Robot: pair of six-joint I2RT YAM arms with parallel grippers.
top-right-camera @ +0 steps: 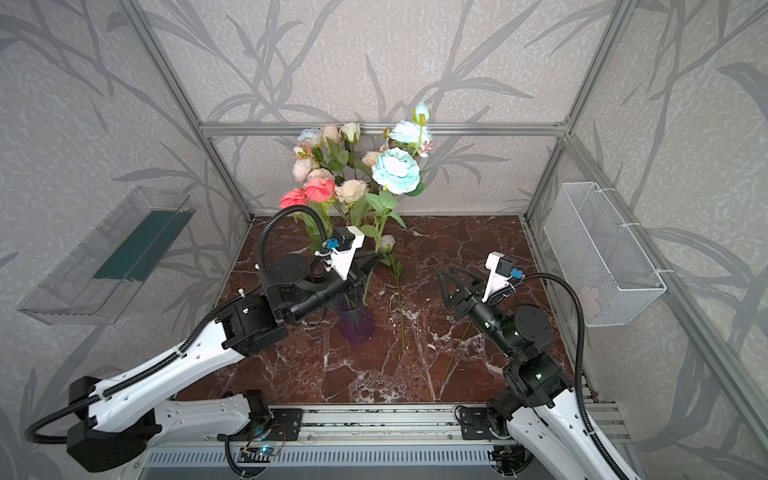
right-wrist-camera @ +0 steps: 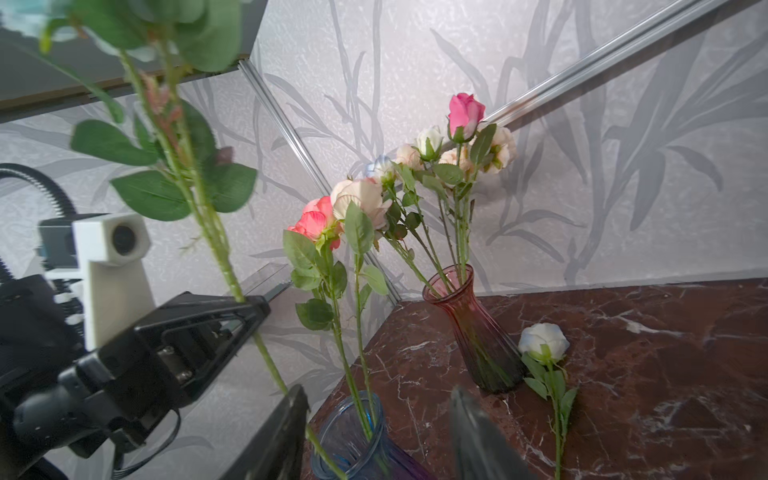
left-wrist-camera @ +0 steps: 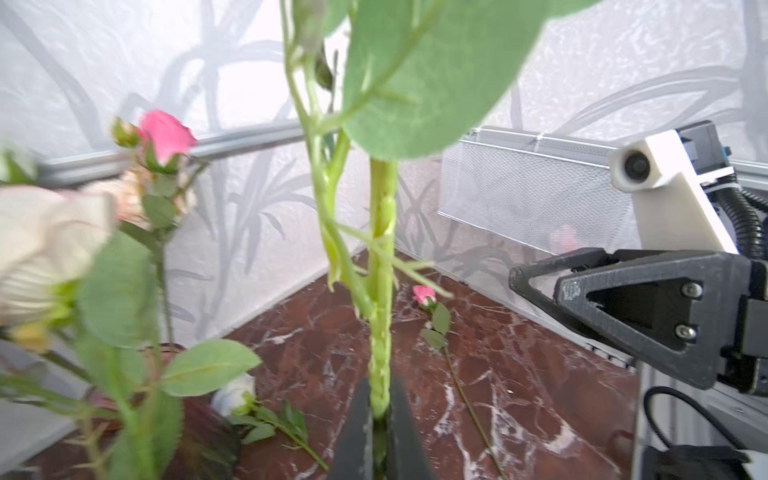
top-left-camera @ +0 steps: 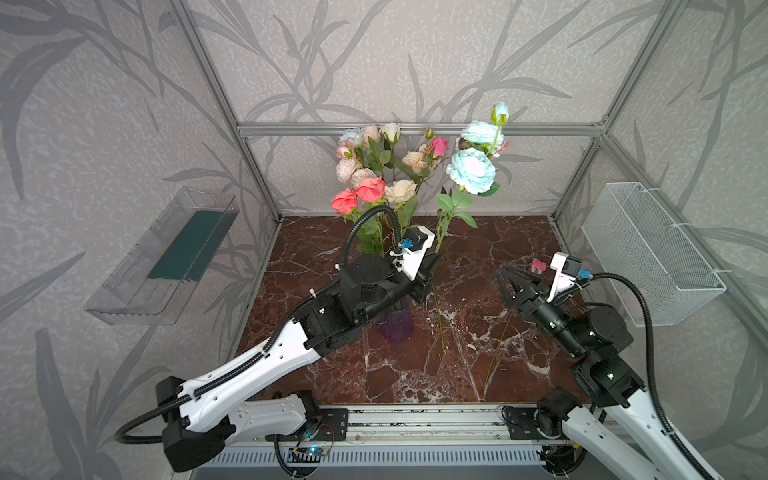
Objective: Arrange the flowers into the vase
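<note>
My left gripper lowers toward the opening of the blue-purple vase [top-right-camera: 357,301] next and releases the thick green stem there, since that opening lies below my gripper.
My left gripper [left-wrist-camera: 380,397] is shut on the thick green stem [left-wrist-camera: 380,291] of a pale-blue flower [top-left-camera: 471,170] and holds it upright over the blue-purple vase [right-wrist-camera: 353,436]. The stem's lower end runs down by that vase's rim. Coral and cream flowers [right-wrist-camera: 332,216] stand in this vase. More flowers [right-wrist-camera: 461,137] stand in a red vase [right-wrist-camera: 473,328] behind it. My right gripper [right-wrist-camera: 378,392] is open to the right of the stem, with nothing between its fingers. A white rose [right-wrist-camera: 542,338] and a pink bud [left-wrist-camera: 424,294] lie on the marble.
A white wire basket [top-left-camera: 652,253] hangs on the right wall and a clear tray [top-left-camera: 166,257] on the left wall. The two long stems [top-left-camera: 440,324] lie across the marble floor between the arms. A metal rail [top-left-camera: 415,419] runs along the front edge.
</note>
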